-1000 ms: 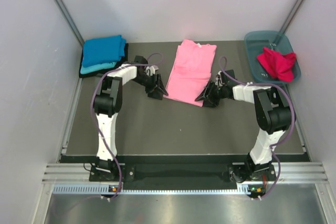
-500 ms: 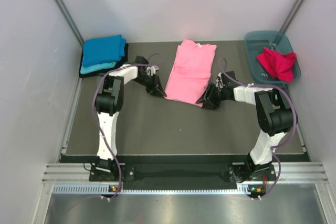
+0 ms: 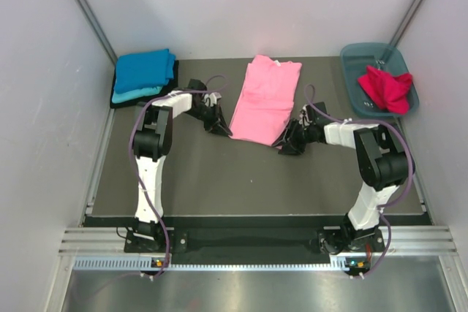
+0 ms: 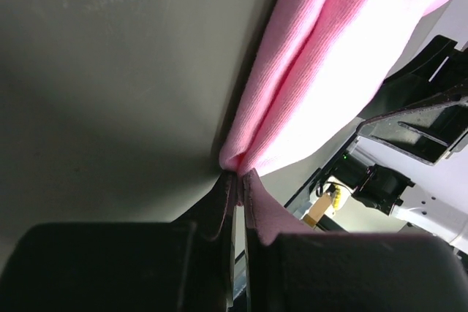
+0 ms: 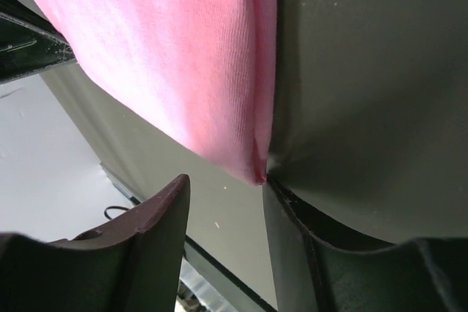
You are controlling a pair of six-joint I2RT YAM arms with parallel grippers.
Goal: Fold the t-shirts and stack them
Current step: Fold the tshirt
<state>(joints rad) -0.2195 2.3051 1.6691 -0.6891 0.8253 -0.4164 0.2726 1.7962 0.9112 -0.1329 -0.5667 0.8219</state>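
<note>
The pinched corner of the pink t-shirt will be lifted by my left gripper, carried outward onto the t-shirt's far end [image 3: 257, 66] and let go, which halves the t-shirt's length.
A light pink t-shirt [image 3: 265, 100], folded into a long strip, lies flat mid-table. My left gripper [image 3: 223, 131] is at its near left corner, and in the left wrist view the jaws are shut [image 4: 238, 177] with pink cloth [image 4: 322, 56] pinched between them. My right gripper [image 3: 281, 144] is open at the near right corner. In the right wrist view the pink shirt's corner [image 5: 257, 173] touches the inner edge of one finger, with the gap [image 5: 225, 180] otherwise empty. A crimson red t-shirt [image 3: 385, 87] lies crumpled in the tub.
Folded t-shirts are stacked at the back left, bright blue [image 3: 144, 69] on top, turquoise [image 3: 135, 95] beneath and a black edge below. The blue-grey tub [image 3: 355, 56] stands at the back right. White walls enclose the dark mat [image 3: 241, 180].
My left gripper has closed on the pink shirt's near left corner. My right gripper has edged left up to the near right corner, starting to close.
</note>
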